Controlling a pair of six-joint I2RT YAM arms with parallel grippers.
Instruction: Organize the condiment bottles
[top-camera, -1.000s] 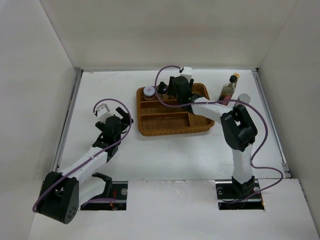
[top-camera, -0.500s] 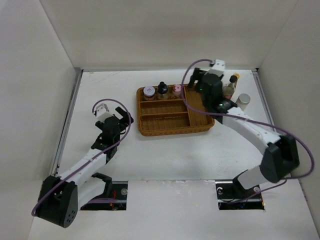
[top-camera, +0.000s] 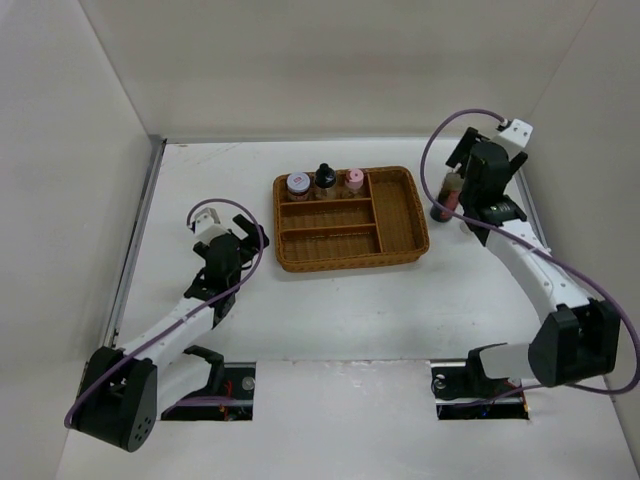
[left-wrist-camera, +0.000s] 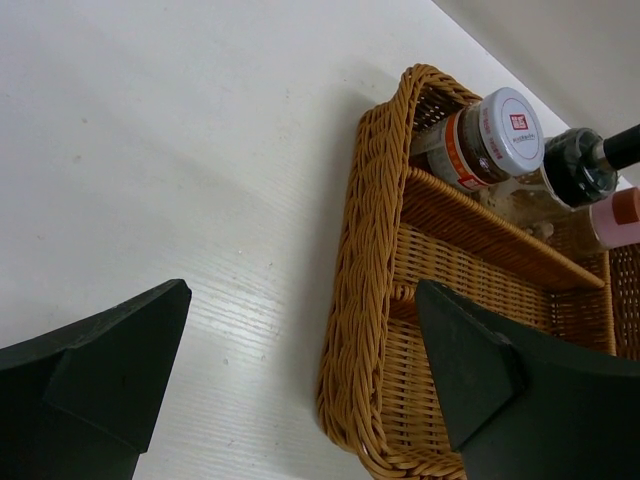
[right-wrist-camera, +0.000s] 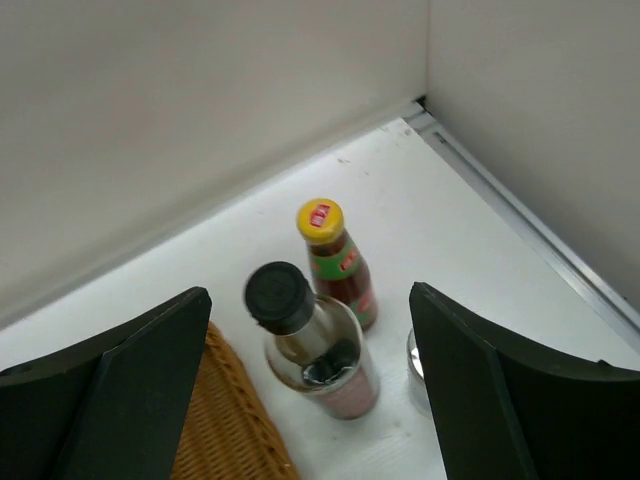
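I will next lower my right gripper and move it toward the tray, to the tall clear bottle's black cap (right-wrist-camera: 279, 297).
The wicker tray (top-camera: 400, 215) holds three bottles in its back row: a white-lidded jar (top-camera: 298, 184), a black-capped bottle (top-camera: 324, 178) and a pink-capped bottle (top-camera: 353, 181). My right gripper (top-camera: 466, 188) is open and hovers right of the tray. In its wrist view the open gripper (right-wrist-camera: 308, 310) is above the tall clear dark-filled bottle (right-wrist-camera: 318, 355) and the yellow-capped sauce bottle (right-wrist-camera: 337, 264). A grey lid (right-wrist-camera: 414, 355) peeks out by the right finger. My left gripper (top-camera: 232, 245) is open and empty, left of the tray. Its wrist view shows the jar (left-wrist-camera: 488, 140).
The tray's front and right compartments (top-camera: 330, 240) hold nothing. The right wall and its metal rail (right-wrist-camera: 520, 215) run close behind the loose bottles. The tray's left rim (left-wrist-camera: 372, 300) lies between my left fingers (left-wrist-camera: 120, 350) in the wrist view.
My right gripper left the tray's back row, where the pink-capped bottle now stands, and swung right over the loose bottles beside the tray. The left arm has not moved.
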